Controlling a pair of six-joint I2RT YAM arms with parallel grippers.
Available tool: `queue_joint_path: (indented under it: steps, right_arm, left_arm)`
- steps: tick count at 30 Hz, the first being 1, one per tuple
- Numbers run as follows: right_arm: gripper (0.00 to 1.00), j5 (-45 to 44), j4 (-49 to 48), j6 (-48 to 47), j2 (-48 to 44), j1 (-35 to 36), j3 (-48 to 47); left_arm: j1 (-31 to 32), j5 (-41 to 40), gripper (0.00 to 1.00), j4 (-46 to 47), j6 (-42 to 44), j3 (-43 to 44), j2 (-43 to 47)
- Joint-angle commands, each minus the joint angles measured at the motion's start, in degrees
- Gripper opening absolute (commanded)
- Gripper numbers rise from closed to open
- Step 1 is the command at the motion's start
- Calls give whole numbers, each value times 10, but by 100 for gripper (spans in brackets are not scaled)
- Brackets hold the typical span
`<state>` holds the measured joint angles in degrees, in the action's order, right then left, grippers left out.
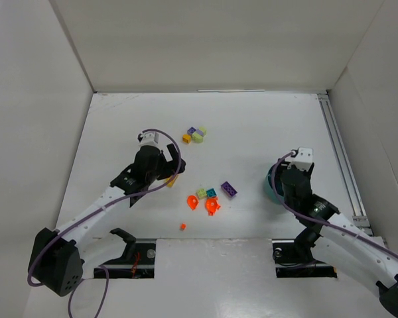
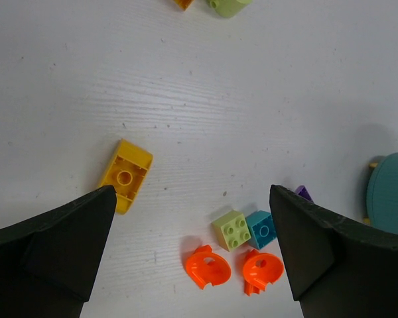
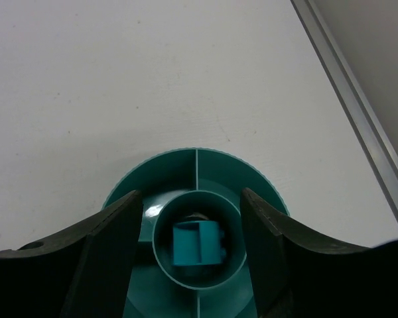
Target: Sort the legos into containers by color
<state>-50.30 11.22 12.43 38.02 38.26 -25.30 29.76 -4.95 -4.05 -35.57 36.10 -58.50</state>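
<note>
My left gripper is above the teal brick (image 1: pixel 211 193) (image 2: pixel 261 228), which lies to its right in the top view, beside the pale green one. It will move across and down onto that brick next.
My left gripper (image 1: pixel 172 168) is open and empty, hovering above the table (image 1: pixel 252 126). In the left wrist view it (image 2: pixel 192 205) frames a yellow brick (image 2: pixel 126 174) by its left finger. A pale green brick (image 2: pixel 231 229), a teal brick (image 2: pixel 261 228) and two orange rounded pieces (image 2: pixel 207 267) lie lower. My right gripper (image 3: pixel 189 207) is open above the teal bowl (image 3: pixel 219 165). A teal brick (image 3: pixel 198 244) lies in the bowl's central cup, clear of both fingers. From above, the bowl (image 1: pixel 270 186) is mostly hidden under the right gripper (image 1: pixel 293 175).
A purple brick (image 1: pixel 229 189) lies right of the middle cluster (image 1: pixel 207 199). A small orange piece (image 1: pixel 183 226) sits near the front edge. A far group (image 1: pixel 195 135) holds purple, yellow and pale green pieces. White walls enclose the table; a metal rail (image 1: pixel 341 156) runs along the right.
</note>
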Motion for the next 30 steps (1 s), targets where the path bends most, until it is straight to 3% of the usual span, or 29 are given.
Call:
queue_joint_path:
  steps: [1, 8, 12, 15, 26, 30]
  right_arm:
    - [65, 9, -10, 1, -12, -4, -5]
    - [70, 32, 13, -83, -12, -4, -60]
    - [78, 37, 106, -83, 35, -4, -132]
    - [82, 37, 165, -76, 69, -4, -170]
    - [83, 42, 165, -76, 29, -14, -145]
    - [84, 42, 160, -81, 5, -20, -134]
  left_arm:
    - [7, 13, 100, 20, 12, 8, 0]
    - [78, 23, 100, 26, 50, 34, -46]
    - [137, 28, 100, 20, 84, 76, -117]
    - [185, 18, 93, 5, 110, 113, -180]
    - [230, -5, 74, 5, 147, 187, -315]
    - [243, -18, 73, -8, 147, 207, -347]
